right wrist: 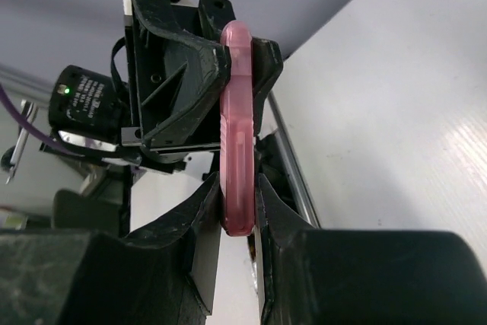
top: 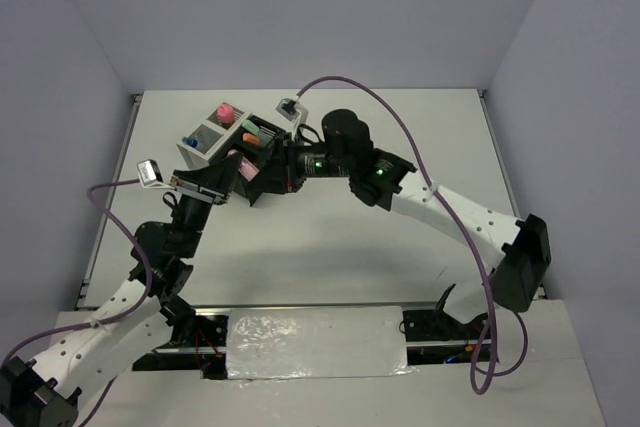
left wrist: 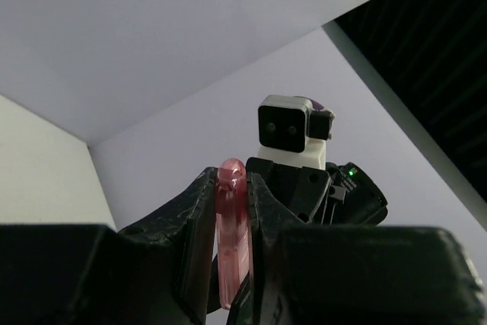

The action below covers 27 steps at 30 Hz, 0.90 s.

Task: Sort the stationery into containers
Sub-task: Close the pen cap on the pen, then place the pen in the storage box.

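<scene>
I should tilt the fingers of my left gripper down next, lower them outward over the black bin below that already has markers in it, and let go of the highlighter (left wrist: 232,226).
A translucent pink highlighter (left wrist: 232,226) is held between both grippers just in front of the bins; it also shows in the right wrist view (right wrist: 237,135). My left gripper (left wrist: 230,182) is shut on one end, and in the top view it sits at the bins' near side (top: 232,175). My right gripper (right wrist: 237,192) is shut on the other end, facing the left one (top: 268,162). The mesh bins (top: 212,150) hold a pink-capped bottle (top: 226,108), a blue item (top: 190,142), and orange and green markers (top: 251,132).
The bins stand at the table's back left, right behind both grippers. The right arm's purple cable (top: 420,147) arcs over the table. A foil-covered strip (top: 315,342) lies at the near edge between the arm bases.
</scene>
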### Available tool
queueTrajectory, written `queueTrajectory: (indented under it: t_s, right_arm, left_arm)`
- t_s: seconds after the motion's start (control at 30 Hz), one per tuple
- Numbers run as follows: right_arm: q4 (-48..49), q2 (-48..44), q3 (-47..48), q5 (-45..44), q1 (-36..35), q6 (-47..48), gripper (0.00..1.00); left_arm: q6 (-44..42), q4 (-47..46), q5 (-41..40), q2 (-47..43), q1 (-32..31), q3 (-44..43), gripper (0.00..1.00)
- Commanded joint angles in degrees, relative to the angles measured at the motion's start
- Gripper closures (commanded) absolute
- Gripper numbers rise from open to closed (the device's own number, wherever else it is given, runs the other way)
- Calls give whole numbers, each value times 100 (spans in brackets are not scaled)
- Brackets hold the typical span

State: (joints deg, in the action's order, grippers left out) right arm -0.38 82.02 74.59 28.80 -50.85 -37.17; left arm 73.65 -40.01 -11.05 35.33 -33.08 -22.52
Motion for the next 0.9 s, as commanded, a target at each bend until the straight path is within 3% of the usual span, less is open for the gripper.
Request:
queueTrajectory:
  t_s: [0.0,0.07,0.17,0.2,0.33,0.47,0.53,0.57,0.6,0.7,0.87]
  right_arm:
    - [689,489,1398,47,40,289,100]
    - [653,543,1462,38,75,280,100]
    - [802,395,859,65,163,289,100]
    - [994,307,656,73,207,272,99]
    - [1321,-141,-417,65,479,149,95]
    - [1470,-511,-1190,11,918,87,92]
    - [1576,-511,-1245,257,1050,87,81]
    - [1594,-511,-1236,328,1068,96,81]
    - [1594,-477,-1184,441,1086,148,73]
    - [1664,-397,-1113,731,1138,201,69]
    - [1787,-230,-1165,1040,1428,87,36]
  left_arm:
    - [-316,406,1545,194,-453,537,100]
    - [-368,520,1483,62,-471,617,100]
    - [-762,1528,1141,-359,-471,408,100]
    - [-912,2253,740,-543,-463,85,100]
    - [-1528,3645,-212,-624,-445,-866,100]
    - [-2020,3948,-336,-283,-392,-1709,100]
    - [-2100,3983,-441,-133,-401,-1860,100]
    - [-2109,3983,-477,16,-392,-1965,100]
    - [-2109,3957,-529,87,-375,-2001,100]
    - [-2109,3861,-477,351,-322,-2124,100]
    - [-2170,3938,-564,728,-146,-2492,100]
